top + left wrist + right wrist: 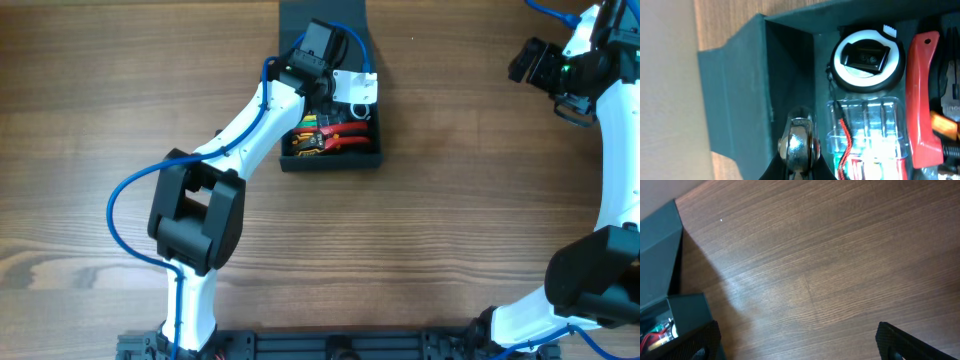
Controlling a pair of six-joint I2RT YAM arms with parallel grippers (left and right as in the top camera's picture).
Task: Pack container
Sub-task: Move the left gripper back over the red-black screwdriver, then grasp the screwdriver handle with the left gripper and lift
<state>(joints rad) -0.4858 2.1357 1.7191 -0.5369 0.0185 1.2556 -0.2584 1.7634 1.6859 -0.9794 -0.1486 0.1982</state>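
The gap (819, 107) between the container's back side and the clear plastic case (865, 135) is empty. The metal piece goes down into that gap next, where my left gripper releases it.
The dark teal-black container (373, 152) stands at the back middle of the table with its flap lid (292, 18) folded open behind it. Inside lie a white round tape measure (867, 57), a clear plastic case (865, 135) and red-handled pliers (345, 135). My left gripper (315, 62) reaches into the container's back left corner. In the left wrist view it (799, 167) is shut on a shiny rounded metal piece (799, 137) next to the container's inner wall (750, 90). My right gripper (545, 65) is open and empty, raised at the far right, away from the container (660, 245).
Bare wood table (470, 220) surrounds the container on the front and right, and a screwdriver lies on the table to its left. The right arm's base section (600, 270) stands at the right front edge. A pale strip of wall or table edge (665, 75) shows at the left of the left wrist view.
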